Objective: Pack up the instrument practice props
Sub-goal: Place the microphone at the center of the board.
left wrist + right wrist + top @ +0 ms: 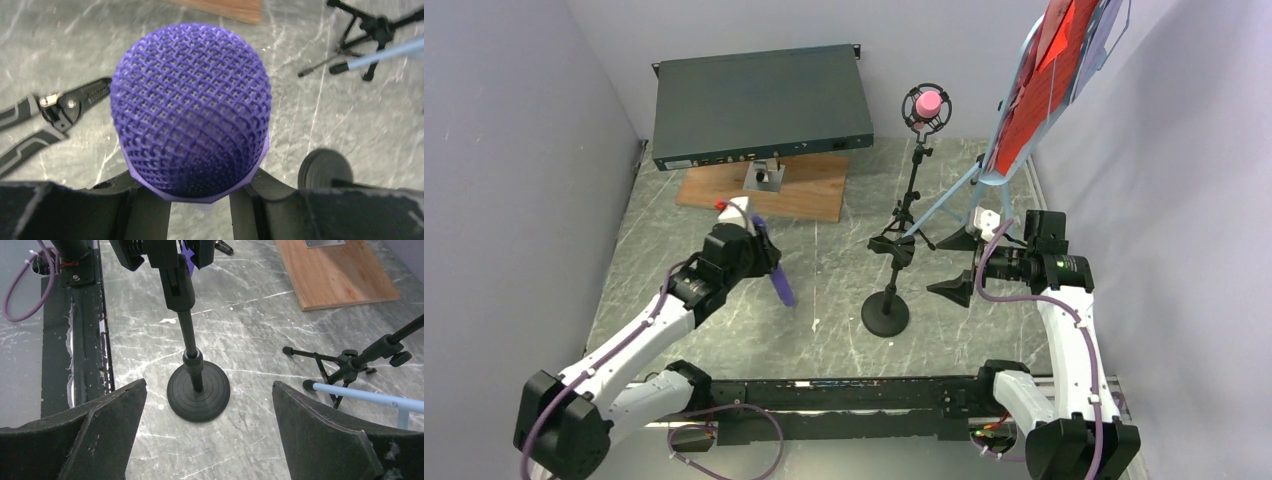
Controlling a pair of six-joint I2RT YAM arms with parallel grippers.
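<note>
I should next lower my left gripper and turn it toward the left in the top view, to the table beside the wooden board's near edge (695, 234) (70, 30), because it is bare.
My left gripper (762, 255) is shut on the purple toy microphone (780, 284) and holds it above the table. Its mesh head (190, 110) fills the left wrist view between my fingers (145, 212). The pink microphone (927, 103) sits in the black tripod mic holder (914, 205). The black round-base mic holder (885, 313) stands empty. My right gripper (956, 266) is open just right of it, with the base (198, 390) ahead between my fingers (100, 425). The light-blue music tripod (984, 185) carries red music sheets (1046, 85).
The dark green rack box (759, 105) is held up on a metal post above a brown wooden board (769, 190) at the back left. A black hinged tool (55, 107) lies on the table under my left gripper. Grey walls stand on both sides. The tripod legs (345, 362) spread right of the round base.
</note>
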